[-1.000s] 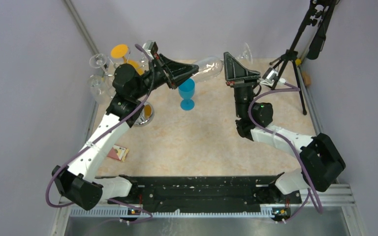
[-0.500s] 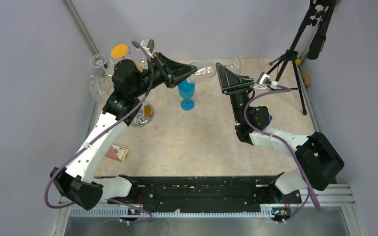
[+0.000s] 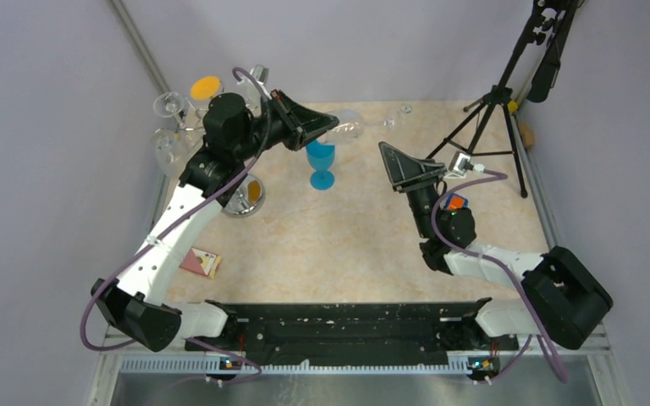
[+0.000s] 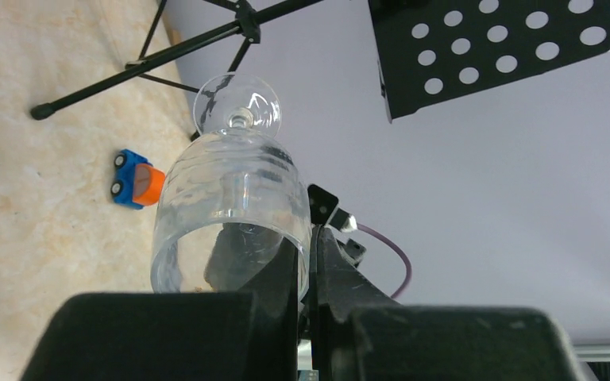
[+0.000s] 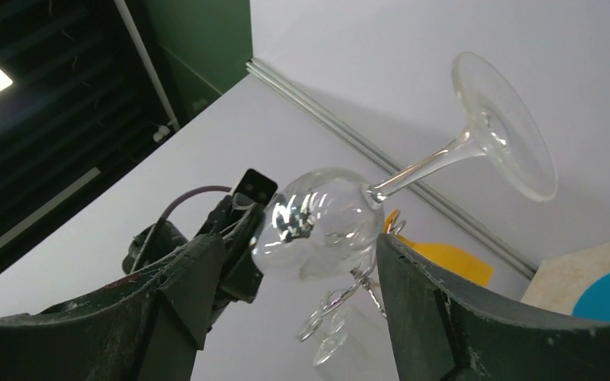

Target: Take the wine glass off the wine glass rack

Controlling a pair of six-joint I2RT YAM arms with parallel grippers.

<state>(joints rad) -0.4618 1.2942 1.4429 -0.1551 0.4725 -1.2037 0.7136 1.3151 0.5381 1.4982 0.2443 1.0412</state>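
I will next tilt my left gripper down and to the right in the top view, over the bare tabletop beside the blue glass, because the wine glass in it hangs sideways.
A clear wine glass hangs sideways in the air above the table's far middle. My left gripper is shut on its rim. In the left wrist view the two fingers pinch the bowl's wall, with the foot pointing away. The wine glass rack stands at the far left behind the left arm, with other glasses on its arms. My right gripper is open, nearer and to the right of the glass. Between its spread fingers, the right wrist view shows the bowl and foot at a distance.
A blue wine glass stands on the table just below the held glass. A black tripod occupies the far right corner. A small blue and orange toy car lies by the right arm. A card lies near the left arm.
My right gripper has opened, let go of the glass's stem end and drawn back toward the near side. My left gripper keeps the glass, which has shifted slightly left.
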